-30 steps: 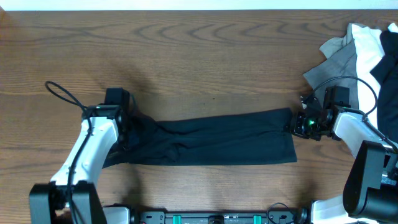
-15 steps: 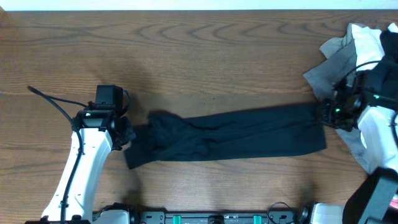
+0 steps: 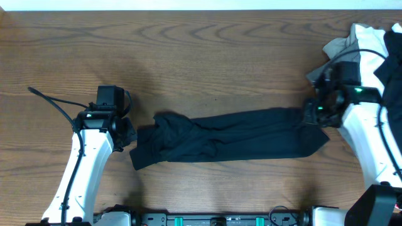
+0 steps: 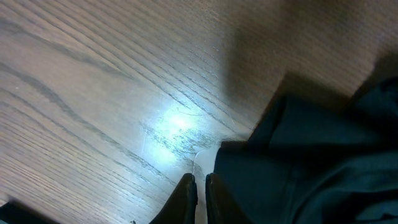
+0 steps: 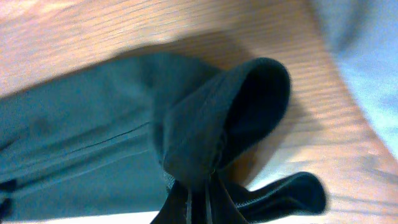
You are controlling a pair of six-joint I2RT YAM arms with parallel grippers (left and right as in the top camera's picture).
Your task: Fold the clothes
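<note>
Next, my right gripper will move the held end of the black garment over the garment's middle and release it, as that part lies to its left in the overhead view.
A long black garment lies folded lengthwise as a band across the wooden table. My right gripper is shut on its right end and lifts a bunched fold of the fabric off the table. My left gripper is shut and empty, just left of the garment's rumpled left end; its fingertips are nearly together over bare wood beside the fabric edge. No lettering or logo shows.
A pile of other clothes, grey, white and black, lies at the table's far right edge, just behind my right arm. The pale grey one also shows in the right wrist view.
My left gripper let go of the garment's left end and backed off left. My right gripper dragged the right end rightward, then came back left and up with it.
</note>
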